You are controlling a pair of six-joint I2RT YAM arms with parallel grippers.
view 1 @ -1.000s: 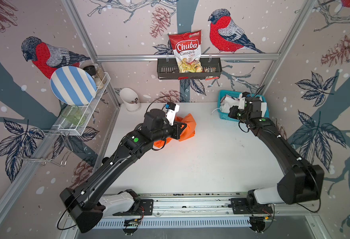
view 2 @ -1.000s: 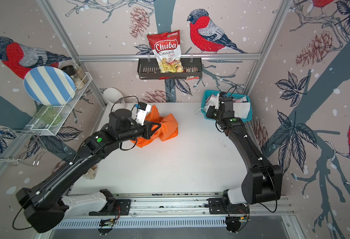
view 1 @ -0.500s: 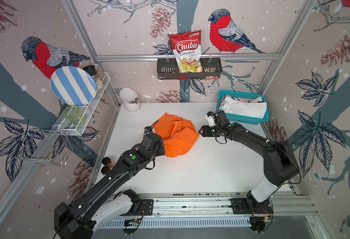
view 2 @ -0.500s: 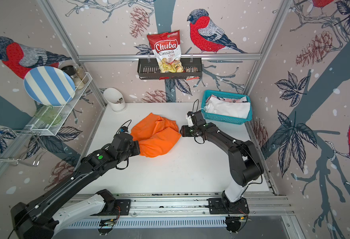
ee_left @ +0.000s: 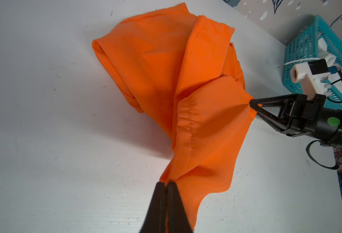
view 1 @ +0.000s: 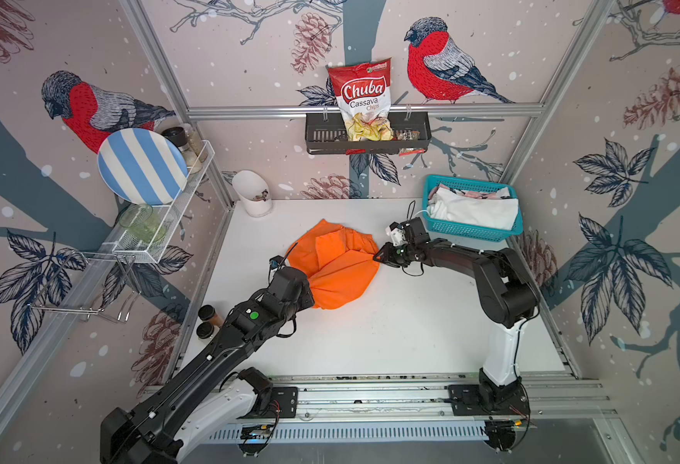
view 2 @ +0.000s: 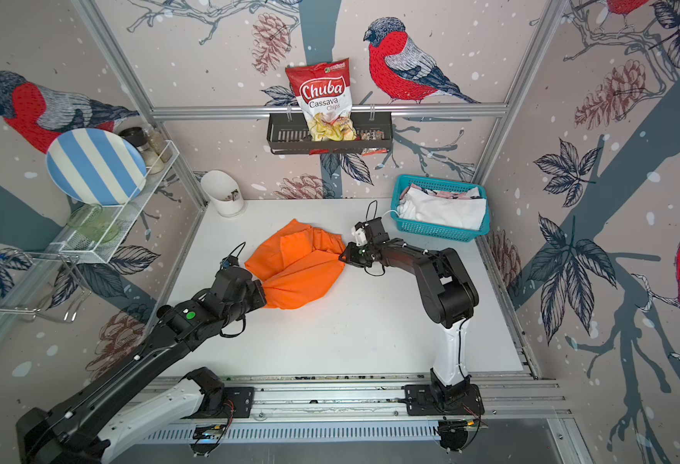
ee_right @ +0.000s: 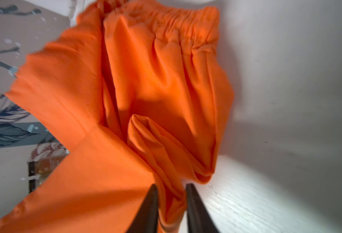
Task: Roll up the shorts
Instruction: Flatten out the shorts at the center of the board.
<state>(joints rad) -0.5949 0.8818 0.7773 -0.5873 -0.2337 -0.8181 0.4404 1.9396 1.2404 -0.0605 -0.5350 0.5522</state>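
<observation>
My left gripper lifts the crumpled shorts' corner next, swings outward and lowers to release it, as bare tabletop by the white cup lies outward of my gripper.
The orange shorts (view 1: 336, 267) (view 2: 298, 273) lie crumpled on the white table, stretched between both grippers. My left gripper (view 1: 310, 290) (view 2: 264, 295) (ee_left: 166, 183) is shut on a bunched corner at the shorts' near-left edge. At the right edge, my right gripper (view 1: 376, 257) (view 2: 342, 257) (ee_right: 171, 187) (ee_left: 251, 103) is shut on a fold of the orange cloth. The gathered waistband (ee_right: 178, 26) shows in the right wrist view. White shorts (view 1: 474, 211) lie in the teal basket (view 1: 466, 237), with a strip of pink printed shorts (view 1: 476, 194) behind them.
A white cup (view 1: 252, 197) stands at the back left corner. A wire rack with a striped plate (view 1: 141, 166) hangs on the left wall. On the back wall is a black shelf with a chips bag (view 1: 364, 100). Two dark-lidded jars (view 1: 207, 319) sit beside the table's left edge.
The left gripper came down and toward the front, laying the orange shorts on the table. The right gripper left the basket, reached the shorts' right edge, opened and closed on it.
</observation>
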